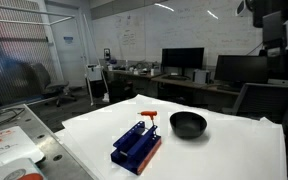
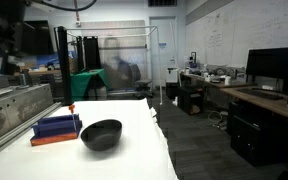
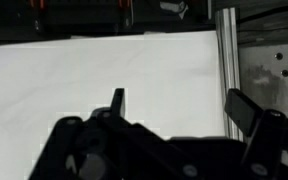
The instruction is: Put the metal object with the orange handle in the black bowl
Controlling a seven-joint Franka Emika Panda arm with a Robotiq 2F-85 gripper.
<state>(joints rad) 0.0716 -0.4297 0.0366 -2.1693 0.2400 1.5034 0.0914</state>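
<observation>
The orange handle (image 1: 149,115) is the end of the metal object that stands clear above the blue rack, so my gripper should next cross the table toward the rack and lower its open fingers around the handle.
The metal object with the orange handle (image 1: 149,115) stands upright at the far end of a blue slotted rack, handle on top; it also shows in an exterior view (image 2: 71,107). The black bowl (image 1: 188,124) sits on the white table just beside the rack, and appears in both exterior views (image 2: 101,134). My gripper (image 1: 274,40) hangs high above the table's near side, well away from both. In the wrist view my gripper (image 3: 182,108) is open and empty, with only bare white tabletop between its fingers.
The blue rack with a red base (image 1: 136,146) lies near the table's front, also seen in an exterior view (image 2: 56,128). The white table (image 1: 234,150) is edged by a metal post (image 3: 227,60). Desks with monitors (image 1: 184,60) stand behind.
</observation>
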